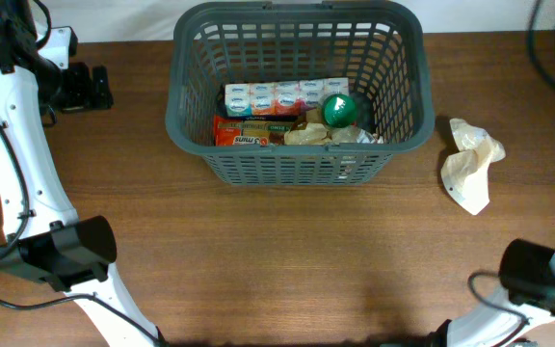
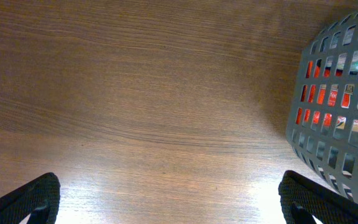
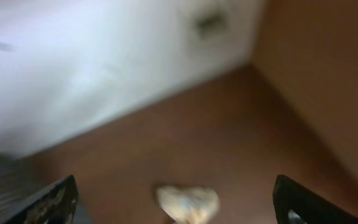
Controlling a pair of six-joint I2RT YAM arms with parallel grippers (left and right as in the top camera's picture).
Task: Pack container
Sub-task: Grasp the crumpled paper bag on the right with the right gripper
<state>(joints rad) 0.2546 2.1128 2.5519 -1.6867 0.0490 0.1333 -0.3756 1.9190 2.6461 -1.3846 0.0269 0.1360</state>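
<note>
My right gripper lowers from its raised place down onto the bag's crumpled middle [image 1: 470, 165] [image 3: 188, 204] next, as the cream bag still lies on the tabletop outside the basket.
The dark grey slotted basket [image 1: 295, 92] stands at the back middle of the wooden table. Inside it lie a row of white tissue packs [image 1: 282, 95], an orange snack packet [image 1: 244, 133], a green ball [image 1: 337, 110] and a clear wrapper [image 1: 330, 137]. A crumpled cream bag [image 1: 470, 164] lies on the table right of the basket. My left gripper [image 1: 87, 87] is left of the basket, open and empty [image 2: 169, 180], and the basket wall [image 2: 337, 112] shows at the right of its wrist view. My right gripper [image 3: 176, 186] is open and empty, and the blurred cream bag [image 3: 187, 203] lies ahead of it.
The left arm's base [image 1: 61, 253] sits at the front left and the right arm's base [image 1: 547, 275] at the front right. A white wall [image 3: 92, 68] shows blurred beyond the table in the right wrist view.
</note>
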